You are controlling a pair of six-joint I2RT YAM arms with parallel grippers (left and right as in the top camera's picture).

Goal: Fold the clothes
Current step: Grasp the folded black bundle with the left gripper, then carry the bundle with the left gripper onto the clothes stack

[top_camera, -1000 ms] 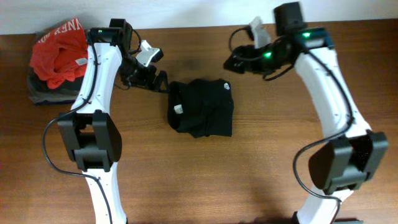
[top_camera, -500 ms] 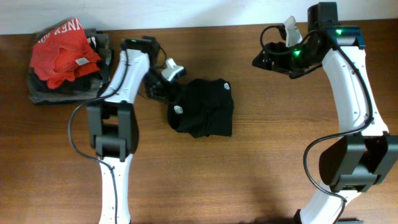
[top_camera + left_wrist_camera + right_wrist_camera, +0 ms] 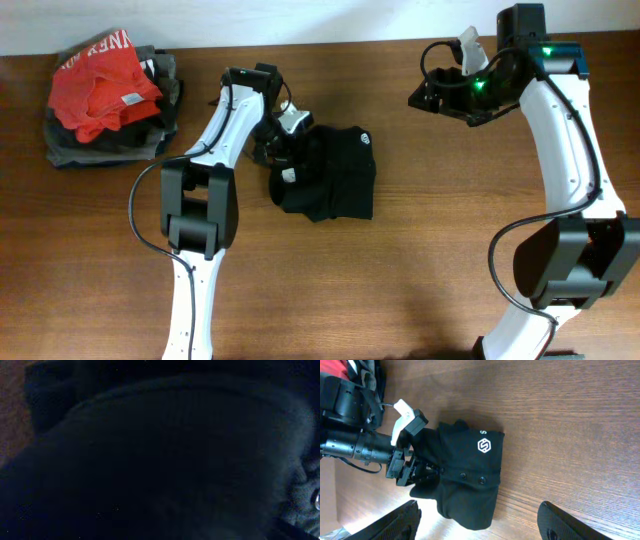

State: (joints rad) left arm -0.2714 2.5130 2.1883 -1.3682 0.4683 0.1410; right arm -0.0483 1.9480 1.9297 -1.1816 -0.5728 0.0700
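Observation:
I should push my left gripper to the right in the overhead view, into the bundle's edge (image 3: 296,163) next to the small white label, because its fingers already touch that edge.
The clothes are one black T-shirt (image 3: 335,175), lying folded into a compact bundle mid-table, white logo (image 3: 362,139) up and a small white label (image 3: 288,176) at its left edge. My left gripper (image 3: 280,148) is pushed against the bundle's upper-left edge. Dark fabric (image 3: 160,450) fills the left wrist view and hides its fingers. In the right wrist view the left gripper (image 3: 405,467) touches the shirt (image 3: 470,470), but its jaw spacing is unclear. My right gripper (image 3: 432,97) hangs open and empty in the air at the back right, well away from the shirt.
A red garment with white lettering (image 3: 100,75) lies on a pile of grey and dark folded garments (image 3: 100,150) at the back left corner. Bare brown tabletop (image 3: 400,280) surrounds the shirt at the front and right.
My left gripper has moved right, from a gap beside the shirt to its left edge. The right arm swung right, then stayed still.

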